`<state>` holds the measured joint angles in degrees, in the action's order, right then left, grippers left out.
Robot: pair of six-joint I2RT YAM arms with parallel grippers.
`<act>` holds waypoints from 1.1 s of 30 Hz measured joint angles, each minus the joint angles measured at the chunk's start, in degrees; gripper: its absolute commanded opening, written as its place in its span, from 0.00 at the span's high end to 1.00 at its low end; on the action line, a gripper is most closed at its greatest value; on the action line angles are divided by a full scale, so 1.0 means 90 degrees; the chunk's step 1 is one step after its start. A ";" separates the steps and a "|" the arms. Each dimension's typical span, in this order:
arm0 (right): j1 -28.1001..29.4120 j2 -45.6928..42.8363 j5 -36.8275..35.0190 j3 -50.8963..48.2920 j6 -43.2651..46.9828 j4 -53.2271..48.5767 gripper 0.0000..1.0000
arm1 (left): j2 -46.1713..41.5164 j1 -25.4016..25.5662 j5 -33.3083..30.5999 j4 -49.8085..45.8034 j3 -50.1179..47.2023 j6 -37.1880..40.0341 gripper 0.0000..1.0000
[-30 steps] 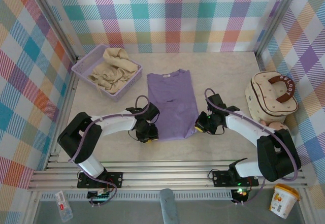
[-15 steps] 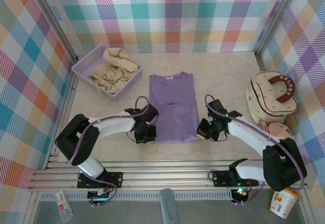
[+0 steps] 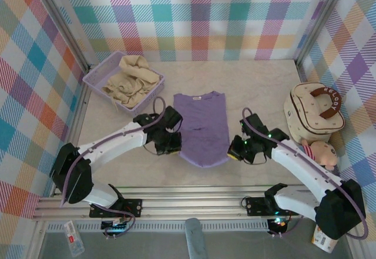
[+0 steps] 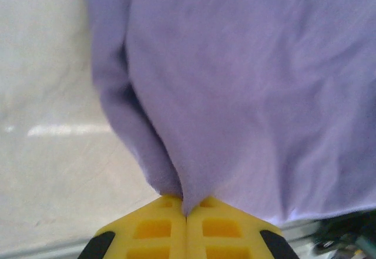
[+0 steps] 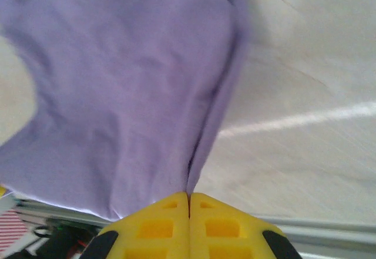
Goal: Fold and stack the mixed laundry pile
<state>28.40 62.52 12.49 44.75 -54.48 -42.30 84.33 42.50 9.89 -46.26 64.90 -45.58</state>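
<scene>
My right gripper carries the shirt's edge outward over the shirt next. It then releases the edge at the shirt's far corner on the bag's side (image 3: 221, 96), since that lies outward of the gripper.
The lavender-purple T-shirt (image 3: 202, 124) lies on the table's middle, collar at the far end, its near part raised and sagging between the arms. My left gripper (image 3: 171, 143) is shut on its left edge. In the left wrist view the cloth (image 4: 247, 94) runs pinched into the yellow fingertips (image 4: 187, 203). My right gripper (image 3: 235, 150) is shut on the shirt's right edge. In the right wrist view the fabric (image 5: 129, 94) hangs from the closed tips (image 5: 188, 195). The cream-beige shirt (image 3: 132, 78) lies crumpled in the basket.
The lavender mesh basket (image 3: 94, 76) stands at the far left. A cream padded bag (image 3: 311, 115) with a brown handle sits at the right, a small doll (image 3: 320, 151) in front of it. Metal rails (image 3: 188, 194) run along the near edge.
The left gripper has shut on the T-shirt's left edge. Both grippers have risen with the near part of the shirt, and its collar end has slid a little nearer.
</scene>
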 measured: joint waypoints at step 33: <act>-0.1715 0.4964 -0.0075 0.5314 0.1756 0.1151 0.19 | 0.3225 -0.2339 -0.0435 -0.0036 0.4481 0.1134 0.21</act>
<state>12.97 107.20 11.81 92.58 -38.68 -31.94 113.36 21.45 5.98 -46.59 105.23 -35.38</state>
